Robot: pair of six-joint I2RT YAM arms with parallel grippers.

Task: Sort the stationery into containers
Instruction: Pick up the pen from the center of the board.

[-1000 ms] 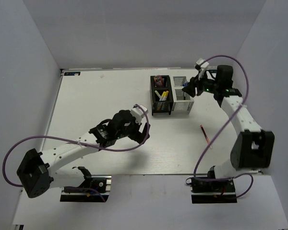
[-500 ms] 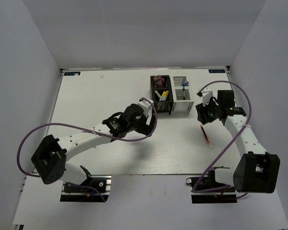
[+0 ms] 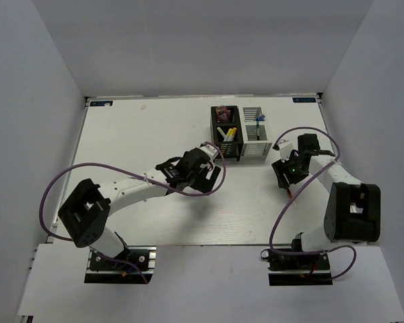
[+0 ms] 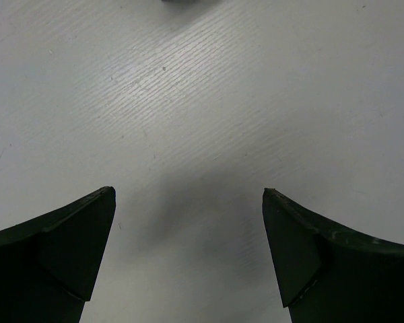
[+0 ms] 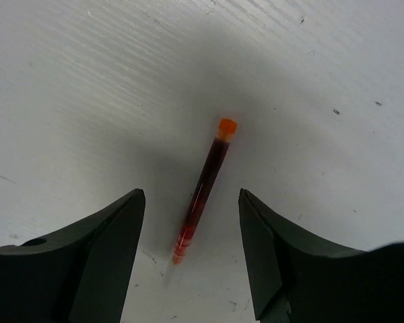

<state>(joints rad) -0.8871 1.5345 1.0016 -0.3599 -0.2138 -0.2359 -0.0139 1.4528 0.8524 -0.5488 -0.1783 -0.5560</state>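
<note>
The pen's dark red body (image 3: 289, 192) (image 5: 201, 194) is below my right gripper, between its open fingers. My right gripper needs to go down onto it next and close across it.
A thin dark red pen (image 5: 205, 185) with an orange cap lies on the white table. My right gripper (image 5: 192, 195) is open and low over it, one finger on each side, not touching. In the top view the right gripper (image 3: 287, 176) hides most of the pen (image 3: 293, 196). My left gripper (image 4: 188, 192) is open and empty over bare table, just in front of the black organizer (image 3: 214, 134) in the top view (image 3: 213, 176). The black organizer holds yellow-ended pens (image 3: 227, 133) and a pink-red tube (image 3: 222, 112). The white organizer (image 3: 264, 149) holds a blue-capped item (image 3: 258, 120).
The two organizers stand side by side at the back centre of the table (image 3: 135, 141). Grey walls enclose the table on three sides. Purple cables loop off both arms.
My right gripper has come down from above the white organizer to just over the red pen. My left arm has reached further right, toward the front of the black organizer.
</note>
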